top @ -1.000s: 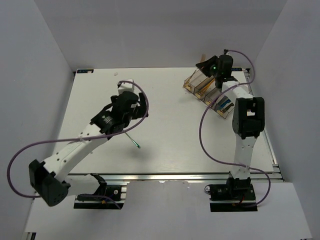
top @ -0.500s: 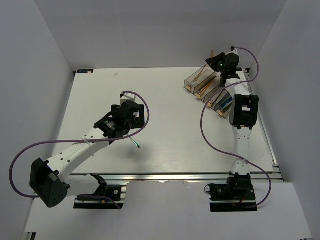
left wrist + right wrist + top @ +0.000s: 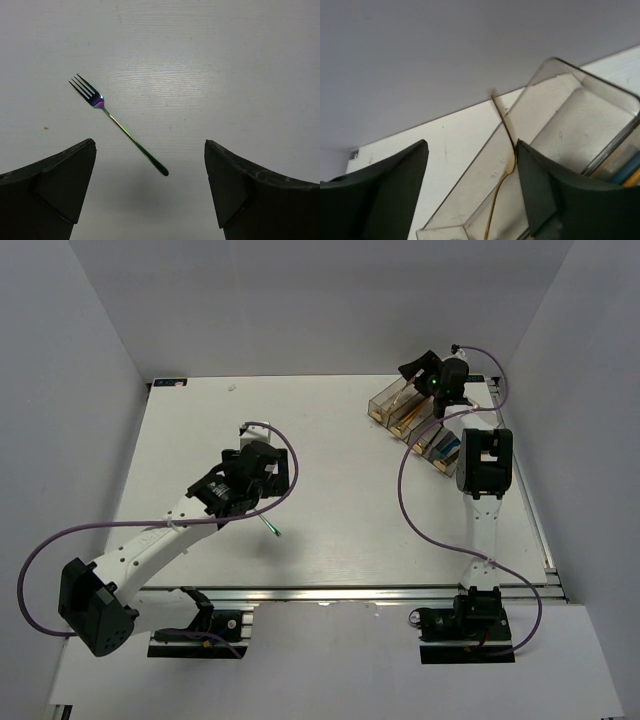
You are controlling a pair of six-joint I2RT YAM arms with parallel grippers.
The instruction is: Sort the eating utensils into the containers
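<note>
The fork's neck behind the tines is below at an angle, to the left in the wrist view. My left gripper needs to move down, shift and turn onto it next.
A slim green-teal fork [image 3: 117, 125] lies flat on the white table, tines up-left in the left wrist view, and shows below the arm in the top view, fork [image 3: 270, 527]. My left gripper [image 3: 149, 145] hovers over its handle end, open and not touching it; from above the left gripper [image 3: 268, 472] sits mid-table. The containers [image 3: 420, 420] stand at the back right. My right gripper [image 3: 471, 145] is open over the end bin [image 3: 470, 185], right gripper [image 3: 418, 368]. A gold utensil [image 3: 506, 125] leans in that bin against my right finger [image 3: 540, 180].
Other bins hold gold pieces [image 3: 410, 418] and a blue one [image 3: 450, 445]. Grey walls close in the table at the back and both sides. The right arm's purple cable [image 3: 410, 490] loops over the table beside the bins.
My right gripper has gone from shut to open over the end bin, leaving the gold utensil leaning inside. The left arm shifted slightly toward the fork, then held still.
</note>
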